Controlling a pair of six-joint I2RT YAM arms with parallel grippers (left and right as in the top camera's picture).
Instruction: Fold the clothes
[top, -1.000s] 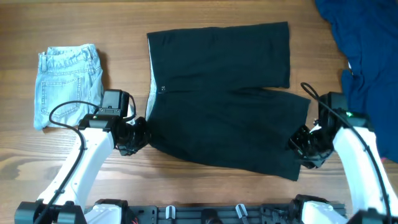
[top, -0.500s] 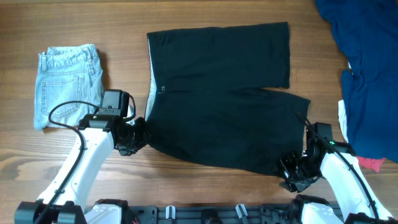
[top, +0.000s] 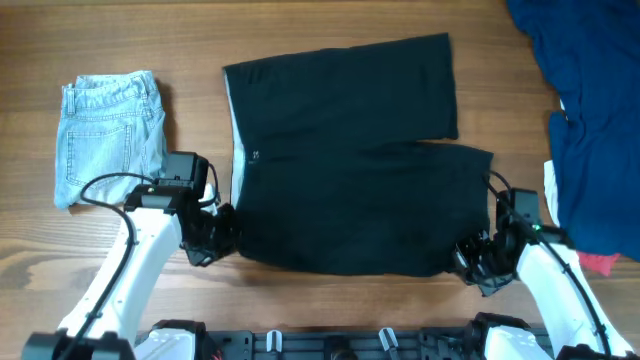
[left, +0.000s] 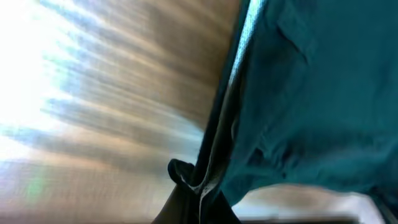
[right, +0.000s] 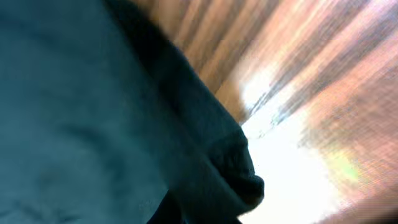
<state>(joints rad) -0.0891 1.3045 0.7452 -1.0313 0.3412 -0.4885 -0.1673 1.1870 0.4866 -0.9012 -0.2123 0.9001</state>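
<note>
My left gripper should carry the pinched corner up and outward onto the far waistband corner (top: 230, 73) and release, halving the spread shorts.
Black shorts (top: 350, 160) lie spread on the wooden table, waistband to the left, legs to the right. My left gripper (top: 222, 238) is shut on the near waistband corner; the left wrist view shows the pinched hem (left: 202, 183) rising from my fingers. My right gripper (top: 470, 262) is shut on the near leg's hem corner; the right wrist view shows a bunched fold of the dark cloth (right: 217, 168) in the jaws. The near edge of the shorts curves between both grippers.
Folded light denim shorts (top: 108, 130) lie at the left. A heap of dark blue clothing (top: 585, 110) fills the right side, with a bit of red and white cloth (top: 598, 262) at its near edge.
The right gripper took hold of the near hem corner. The whole shorts shifted a little left. The right gripper moved down to the hem.
</note>
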